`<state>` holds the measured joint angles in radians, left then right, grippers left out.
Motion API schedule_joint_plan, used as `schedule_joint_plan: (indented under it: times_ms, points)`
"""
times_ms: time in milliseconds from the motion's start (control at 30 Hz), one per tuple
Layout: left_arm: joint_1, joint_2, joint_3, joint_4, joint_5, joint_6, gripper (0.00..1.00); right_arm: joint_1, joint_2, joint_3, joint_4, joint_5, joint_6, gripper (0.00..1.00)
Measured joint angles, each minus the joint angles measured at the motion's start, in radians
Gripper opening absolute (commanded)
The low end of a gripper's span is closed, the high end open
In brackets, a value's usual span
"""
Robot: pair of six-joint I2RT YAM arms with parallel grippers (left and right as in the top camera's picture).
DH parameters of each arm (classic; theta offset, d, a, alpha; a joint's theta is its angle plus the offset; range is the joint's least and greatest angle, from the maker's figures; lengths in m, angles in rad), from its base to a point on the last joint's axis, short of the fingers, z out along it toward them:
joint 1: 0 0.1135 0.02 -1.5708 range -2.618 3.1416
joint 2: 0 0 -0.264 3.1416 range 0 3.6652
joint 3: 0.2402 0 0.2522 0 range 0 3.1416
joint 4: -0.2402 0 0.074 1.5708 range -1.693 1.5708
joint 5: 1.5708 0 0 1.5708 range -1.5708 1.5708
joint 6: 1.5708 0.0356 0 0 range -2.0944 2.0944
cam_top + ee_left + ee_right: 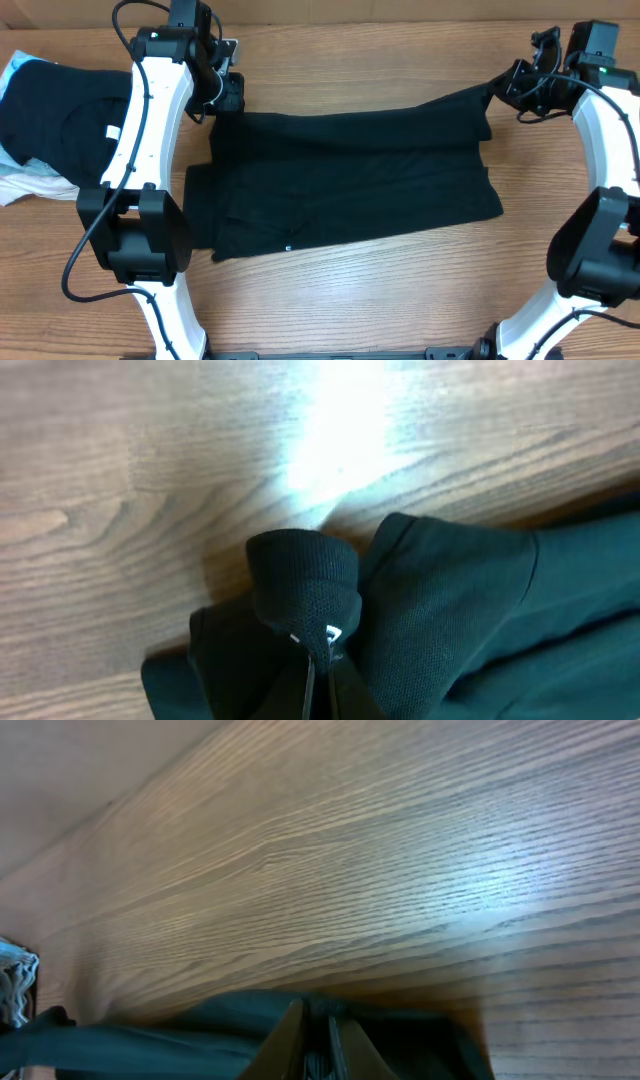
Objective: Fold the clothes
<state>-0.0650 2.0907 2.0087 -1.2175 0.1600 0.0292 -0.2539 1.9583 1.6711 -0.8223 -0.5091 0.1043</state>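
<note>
Outward, toward the bare wood past the garment's far edge, I will draw my left gripper with the garment's corner and release it, because the cloth there sits bunched.
A black garment lies spread across the wooden table in the overhead view, folded over lengthwise. My left gripper is shut on its far left corner; in the left wrist view the fingers pinch a bunched fold of the black garment. My right gripper is shut on the far right corner, lifting it slightly. In the right wrist view the fingers clamp the dark cloth just above the table.
A second black garment lies on a white and light-blue cloth at the table's left edge. Bare wood lies in front of the spread garment.
</note>
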Motion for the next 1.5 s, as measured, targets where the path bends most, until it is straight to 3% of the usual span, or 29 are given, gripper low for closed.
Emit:
schedule_joint_plan:
  times_ms: [267, 300, 333, 467, 567, 667, 800, 933, 1100, 1267, 1500]
  points:
    - [0.000, 0.000, -0.090, 0.216, -0.007, 0.001, 0.06, 0.045, 0.095, 0.000, 0.088, 0.004, 0.000, 0.11]
    - [0.000, 0.000, -0.108, 0.249, -0.012, 0.001, 0.12, 0.052, 0.109, 0.000, 0.113, 0.004, 0.002, 0.18]
    - [0.000, 0.000, -0.128, 0.293, -0.016, 0.002, 0.14, 0.060, 0.121, 0.000, 0.144, 0.005, 0.001, 0.33]
    - [0.000, 0.000, -0.172, 0.435, -0.026, 0.005, 0.18, 0.080, 0.146, 0.000, 0.292, 0.011, 0.003, 0.49]
    - [0.001, 0.000, -0.178, 0.495, -0.028, 0.005, 0.19, 0.080, 0.145, 0.002, 0.330, 0.022, 0.001, 0.50]
    - [0.001, 0.000, -0.178, 0.511, -0.035, 0.005, 0.20, 0.072, 0.145, 0.002, 0.249, 0.034, 0.001, 0.53]
    - [0.001, 0.000, -0.178, 0.498, -0.047, 0.005, 0.29, 0.050, 0.145, 0.003, 0.076, 0.089, 0.000, 0.62]
    - [0.001, 0.000, -0.178, 0.459, -0.053, 0.007, 0.35, 0.039, 0.145, -0.003, 0.011, 0.162, -0.002, 0.67]
    - [0.001, 0.000, -0.179, 0.397, -0.058, 0.007, 0.41, 0.040, 0.145, -0.075, 0.071, 0.202, -0.021, 0.63]
    - [0.001, 0.019, -0.180, 0.341, -0.060, 0.007, 0.40, 0.040, 0.148, -0.121, 0.105, 0.199, -0.026, 0.65]
    - [0.001, 0.086, -0.183, 0.276, -0.024, 0.006, 0.34, 0.067, 0.153, -0.121, 0.129, 0.181, -0.028, 0.53]
